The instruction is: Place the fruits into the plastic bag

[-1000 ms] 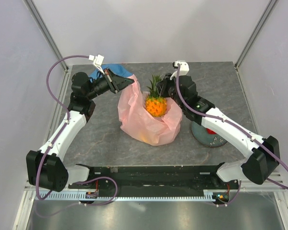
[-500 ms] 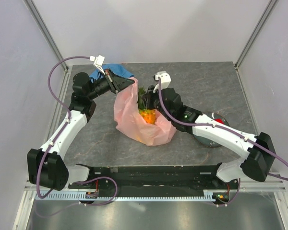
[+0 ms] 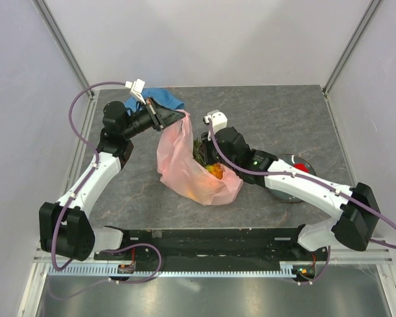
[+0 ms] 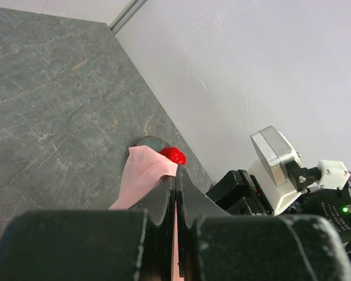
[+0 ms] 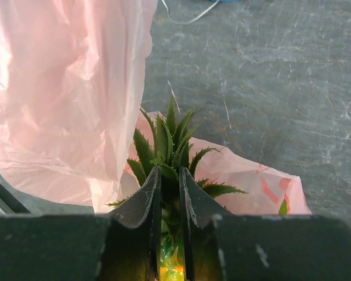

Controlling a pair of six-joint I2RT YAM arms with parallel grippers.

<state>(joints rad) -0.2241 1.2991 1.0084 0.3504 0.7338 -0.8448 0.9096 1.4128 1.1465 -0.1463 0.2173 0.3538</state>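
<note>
The bag's opening (image 3: 209, 171) is below and back from my right gripper, so next I will move that gripper down and back into the opening and let go of the pineapple's green top.
The pink plastic bag (image 3: 185, 165) lies open in the middle of the table. My left gripper (image 3: 182, 114) is shut on the bag's handle (image 4: 145, 175) and holds it up at the back left. My right gripper (image 3: 204, 148) is shut on the green crown of the orange pineapple (image 5: 171, 153) and holds it inside the bag's mouth; its orange body (image 3: 214, 171) shows in the bag. A yellow-orange fruit (image 3: 197, 193) shows through the bag's front. A shiny red fruit (image 3: 301, 168) sits on the dark round plate (image 3: 292, 192), also in the left wrist view (image 4: 173, 156).
A blue cloth hat (image 3: 162, 99) lies at the back left behind the left gripper. The dark plate stands right of the bag, under the right forearm. The bag wall (image 5: 64, 88) hangs left of the right gripper's fingers.
My right gripper has carried the pineapple from above the bag's right side down and left into the bag's mouth. The bag has slumped and narrowed. The left gripper stays holding the handle.
</note>
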